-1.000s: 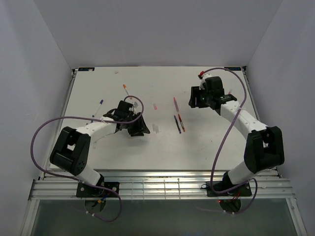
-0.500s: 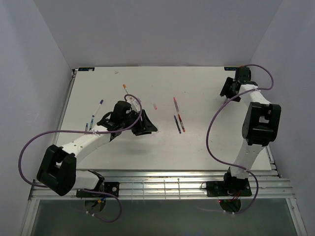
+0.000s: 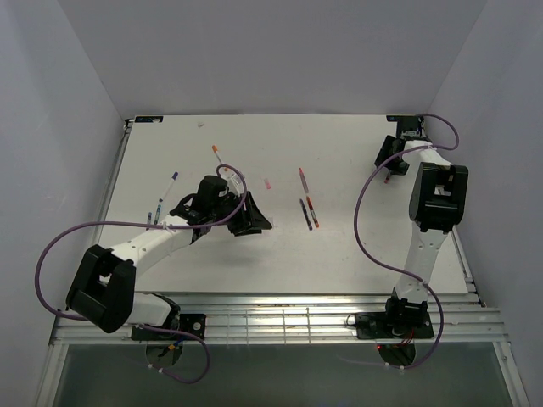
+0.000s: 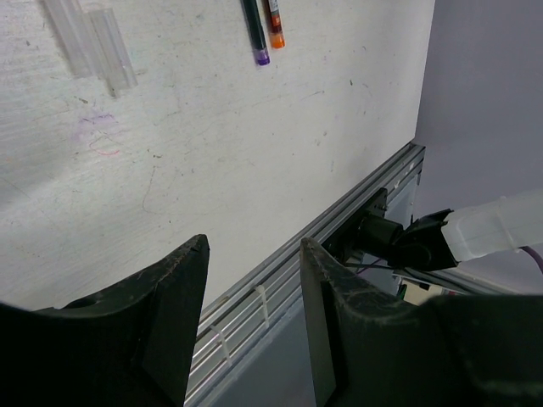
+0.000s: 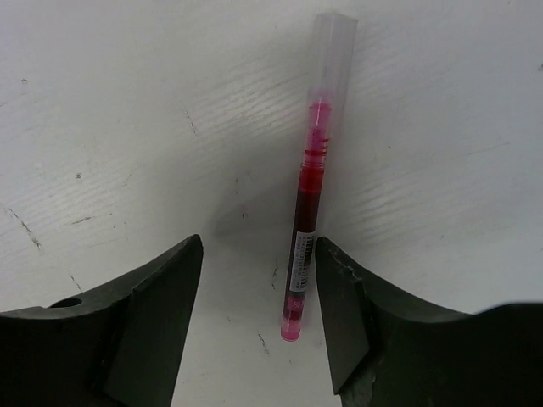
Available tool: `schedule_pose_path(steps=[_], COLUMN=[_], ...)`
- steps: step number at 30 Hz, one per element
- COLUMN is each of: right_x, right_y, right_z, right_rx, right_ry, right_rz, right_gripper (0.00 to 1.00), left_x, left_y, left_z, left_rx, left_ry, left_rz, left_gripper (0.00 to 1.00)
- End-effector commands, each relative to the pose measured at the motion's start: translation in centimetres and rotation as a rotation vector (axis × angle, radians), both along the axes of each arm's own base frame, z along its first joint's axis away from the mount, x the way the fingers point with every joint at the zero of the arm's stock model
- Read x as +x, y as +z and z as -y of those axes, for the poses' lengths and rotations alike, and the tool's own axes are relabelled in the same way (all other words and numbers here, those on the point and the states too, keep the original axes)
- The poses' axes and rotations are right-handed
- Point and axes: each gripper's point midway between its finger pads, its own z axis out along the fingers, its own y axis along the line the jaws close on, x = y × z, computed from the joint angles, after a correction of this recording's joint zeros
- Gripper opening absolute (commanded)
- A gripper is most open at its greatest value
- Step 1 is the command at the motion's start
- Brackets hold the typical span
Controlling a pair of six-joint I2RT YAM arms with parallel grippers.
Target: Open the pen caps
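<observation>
The red pen is between my right gripper's open fingers, which should stay low and close next across the red pen's body (image 5: 303,243) by the barcode label.
My right gripper (image 5: 257,246) is open, low over the table at the back right (image 3: 387,168). A red pen (image 5: 304,229) with a pale translucent cap (image 5: 333,51) on its far end lies between the fingers, close to the right finger (image 5: 339,314). My left gripper (image 4: 254,246) is open and empty, near the table's middle (image 3: 253,222). Ahead of it lie two loose translucent caps (image 4: 100,47) and the tips of a dark pen (image 4: 254,34) and an orange-tipped pen (image 4: 274,24). Three pens (image 3: 307,210) lie mid-table.
An orange-tipped pen (image 3: 218,154) lies at the back, blue pens (image 3: 172,181) at the left, and a small pink cap (image 3: 267,183) near the middle. The table's metal front rail (image 4: 280,280) shows past the left fingers. Grey walls enclose the table.
My right arm has swung from the table's back middle to the far right back corner and lowered over the red pen. My left arm has reached slightly further right.
</observation>
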Motion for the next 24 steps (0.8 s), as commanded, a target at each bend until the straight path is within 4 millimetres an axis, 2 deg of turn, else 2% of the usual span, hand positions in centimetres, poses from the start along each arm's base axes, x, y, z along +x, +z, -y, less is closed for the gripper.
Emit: schedule_pose_path(steps=[1,3,8,12,15,18,20,22,23,24], right_x=[1.6,1.6,1.1,0.7,1.0,2.5,3.8,3.9,3.8,2.2], right_y=[1.1,0.3,-1.2,-1.8,-1.9,-0.4,2.2,4.1,7.1,6.5], right_z=[0.7,0.7,0.7,0.7,0.7,-0.4,-1.6,-4.0,-4.6,-8.0], right_rx=[-0.031,-0.031,-0.033,-0.049,-0.065,-0.063,-0.055,-0.037,-0.026,0.019], right_ry=[-0.028,-0.026,-0.028,-0.033,-0.023,0.010,0.036,0.090,0.105,0.170], right_rz=[0.045,0.034,-0.001,-0.023,-0.039,-0.022,0.026,0.064,0.121,0.101], right_gripper=[0.61,0.59,0.45,0.19,0.09,0.08,0.08,0.08,0.08,0.08], left_x=[-0.5,-0.6,-0.8,-1.1,-1.3,-1.7,-1.9,-2.1,-2.2,-2.3], left_y=[0.1,-0.2,-0.2,-0.1,-0.1,0.0,0.5,1.0,1.2,1.3], left_z=[0.1,0.1,0.0,-0.4,-0.6,-0.8,-1.0,-1.2,-1.2,-1.3], left_rx=[0.002,0.008,0.016,0.028,0.037,0.039,0.034,0.028,0.025,0.028], left_ry=[-0.038,-0.042,-0.051,-0.049,-0.047,-0.048,-0.043,-0.032,-0.029,-0.023], left_rz=[0.014,0.007,0.005,0.008,0.008,-0.002,0.005,0.011,0.013,0.013], left_gripper=[0.57,0.57,0.57,0.57,0.57,0.57,0.57,0.58,0.58,0.57])
